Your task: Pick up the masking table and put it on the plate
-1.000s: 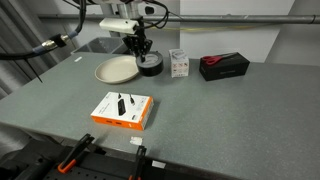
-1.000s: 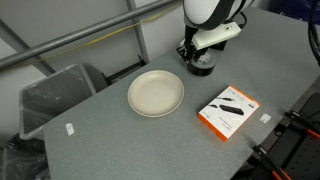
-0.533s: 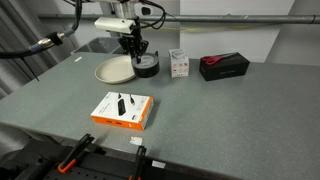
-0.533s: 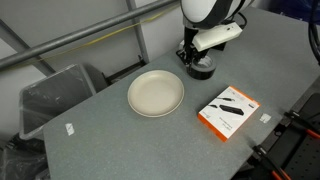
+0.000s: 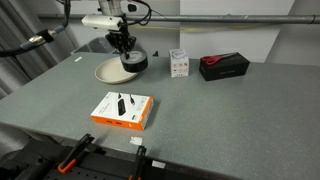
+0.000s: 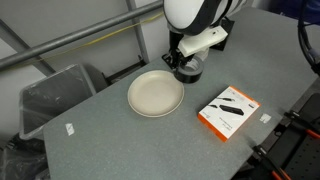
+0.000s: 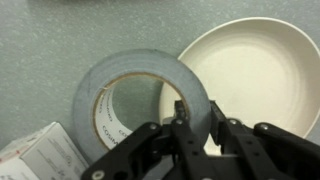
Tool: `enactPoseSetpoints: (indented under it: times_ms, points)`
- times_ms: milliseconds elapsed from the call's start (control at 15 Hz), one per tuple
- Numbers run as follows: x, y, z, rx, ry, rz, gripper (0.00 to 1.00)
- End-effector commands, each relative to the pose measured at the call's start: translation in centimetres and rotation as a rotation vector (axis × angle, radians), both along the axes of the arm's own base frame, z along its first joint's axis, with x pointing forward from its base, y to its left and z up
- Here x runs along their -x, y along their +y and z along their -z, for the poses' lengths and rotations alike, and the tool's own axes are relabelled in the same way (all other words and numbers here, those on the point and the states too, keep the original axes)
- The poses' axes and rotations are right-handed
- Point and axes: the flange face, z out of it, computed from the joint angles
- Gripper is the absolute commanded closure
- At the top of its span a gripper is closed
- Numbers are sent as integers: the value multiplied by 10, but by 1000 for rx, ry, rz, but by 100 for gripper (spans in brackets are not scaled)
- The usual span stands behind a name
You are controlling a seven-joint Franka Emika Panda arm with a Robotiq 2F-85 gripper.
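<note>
The plate's middle [image 6: 155, 93] lies below my gripper and to its right in the wrist view, so I will shift it that way and down to release the roll.
My gripper [image 7: 197, 118] is shut on the wall of the masking tape roll [image 7: 125, 75], a grey ring with a hollow centre, and holds it above the table. In the wrist view the roll's right side overlaps the edge of the cream plate [image 7: 260, 70]. In both exterior views the gripper [image 5: 127, 55] [image 6: 183, 63] hangs with the roll [image 5: 134, 62] [image 6: 189, 70] at the edge of the plate [image 5: 108, 70] [image 6: 152, 95].
A small white box [image 5: 178, 64] and a black box with red [image 5: 224, 66] stand beyond the plate. An orange and white flat box [image 5: 122, 110] [image 6: 230, 111] lies nearer the front edge. A grey bin [image 6: 55, 95] sits off the table.
The gripper has carried the tape roll across the table toward the plate, from beside the plate to its rim. The plate and boxes have not moved.
</note>
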Motion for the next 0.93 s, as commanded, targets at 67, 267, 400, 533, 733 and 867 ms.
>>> enactPoseSetpoints:
  times_ms: [67,267,400,533,733,867]
  points:
    - [-32,68,0,-44,-36,-99,94]
    - [-49,97,19,-51,-41,-139,94]
    - [-58,106,36,-51,-31,-157,94]
    - [-66,110,52,-41,-20,-159,94]
    - [-73,114,70,-36,-9,-166,94]
    - [-75,117,74,-49,-4,-172,94]
